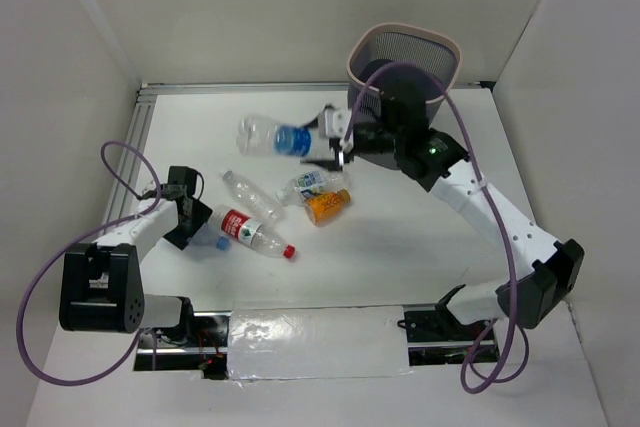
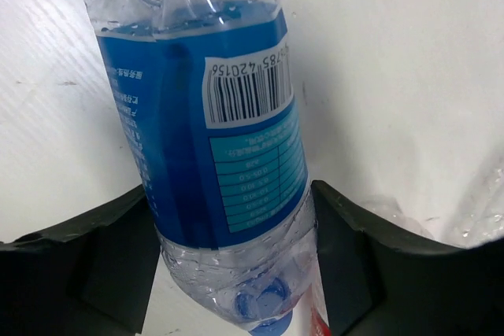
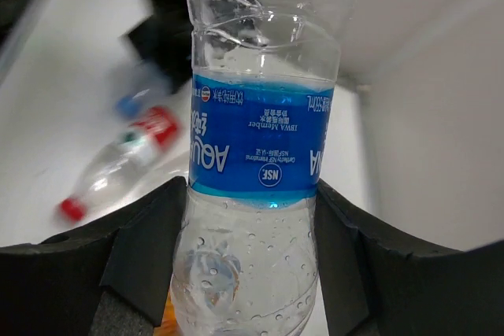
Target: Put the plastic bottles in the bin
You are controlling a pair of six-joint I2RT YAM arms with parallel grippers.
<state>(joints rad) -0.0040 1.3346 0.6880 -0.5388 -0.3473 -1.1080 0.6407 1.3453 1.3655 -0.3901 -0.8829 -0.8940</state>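
Note:
My right gripper rises outward over the bin's opening (image 1: 402, 53) next and releases the bottle, since that lies outward and to its right in the top view.
My right gripper (image 1: 335, 144) is shut on a blue-labelled clear bottle (image 1: 275, 137) and holds it above the table, left of the dark mesh bin (image 1: 405, 62); in the right wrist view the bottle (image 3: 260, 139) fills the gap between the fingers (image 3: 142, 249). My left gripper (image 1: 193, 224) is low at the table's left, shut on a second blue-labelled bottle (image 2: 209, 123), mostly hidden in the top view. A red-labelled bottle (image 1: 255, 232), an unlabelled one (image 1: 250, 195), a green-white one (image 1: 308, 185) and an orange-liquid one (image 1: 328, 205) lie mid-table.
White walls close in the table on the left, back and right. A metal rail (image 1: 145, 117) runs along the far-left edge. A purple cable (image 1: 470, 137) arches over the right arm beside the bin. Foil-covered strip (image 1: 320, 342) lies at the near edge.

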